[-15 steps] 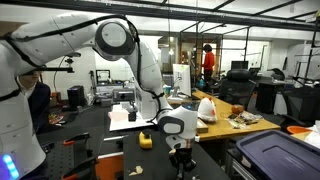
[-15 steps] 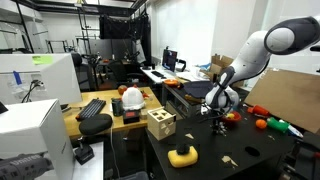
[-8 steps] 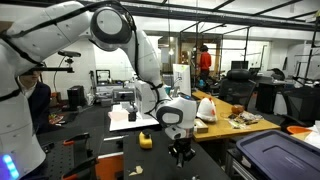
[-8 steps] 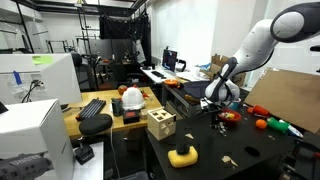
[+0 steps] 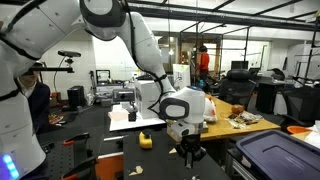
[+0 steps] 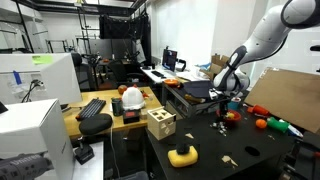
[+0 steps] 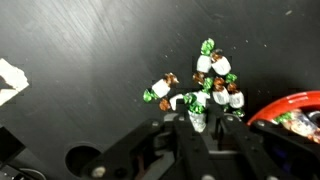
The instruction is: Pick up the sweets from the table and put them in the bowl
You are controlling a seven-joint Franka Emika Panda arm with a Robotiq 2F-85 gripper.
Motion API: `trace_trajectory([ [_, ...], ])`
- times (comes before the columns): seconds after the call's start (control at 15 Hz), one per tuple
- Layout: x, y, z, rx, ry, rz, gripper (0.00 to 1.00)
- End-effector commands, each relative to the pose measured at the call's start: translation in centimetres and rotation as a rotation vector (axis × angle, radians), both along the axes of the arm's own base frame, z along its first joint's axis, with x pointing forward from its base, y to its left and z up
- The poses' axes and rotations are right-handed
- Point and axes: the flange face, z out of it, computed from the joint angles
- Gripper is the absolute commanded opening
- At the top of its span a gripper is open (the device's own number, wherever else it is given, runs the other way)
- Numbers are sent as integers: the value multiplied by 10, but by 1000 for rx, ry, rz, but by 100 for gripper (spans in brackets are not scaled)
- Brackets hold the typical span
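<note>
My gripper still hangs by the heap, so next I will move it toward the right in the wrist view over the red bowl [image 6: 232,116] [image 7: 292,108] and release the sweet.
In the wrist view a heap of sweets [image 7: 205,82] in green, white and brown wrappers lies on the black table [image 7: 90,50]. My gripper [image 7: 198,125] is shut on one green-and-white sweet [image 7: 197,117], held just at the near edge of the heap. The red bowl [image 7: 292,108] sits to the right of the heap, with a sweet inside it. In both exterior views the gripper [image 5: 188,153] [image 6: 223,108] hangs a little above the table, and in the second the red bowl [image 6: 232,116] is just beside it.
A yellow object [image 6: 181,156] [image 5: 146,140] and a wooden cube [image 6: 160,124] stand on the table. An orange ball [image 6: 260,124] and a green item [image 6: 277,126] lie beyond the bowl. A white scrap [image 7: 10,80] lies at the left. A blue bin [image 5: 275,155] stands nearby.
The arm has risen from the table and shifted a little toward the bowl, with the sweet held between the fingers.
</note>
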Motion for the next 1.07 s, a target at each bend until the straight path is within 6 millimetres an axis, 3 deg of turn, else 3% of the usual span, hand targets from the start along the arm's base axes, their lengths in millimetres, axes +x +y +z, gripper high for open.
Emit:
trace_trajectory([
  [0.0,-9,-44,27,-11,22,-7,6],
  [0.13,-10,-65,33,-12,27,-15,6],
  [0.4,3,-90,35,10,14,-12,6],
  [0.8,34,-109,38,-19,11,4,6],
  [0.87,36,-109,36,-25,24,10,48],
  [0.93,37,-107,33,-34,47,15,49],
  [1.0,38,-105,29,-44,69,25,57],
])
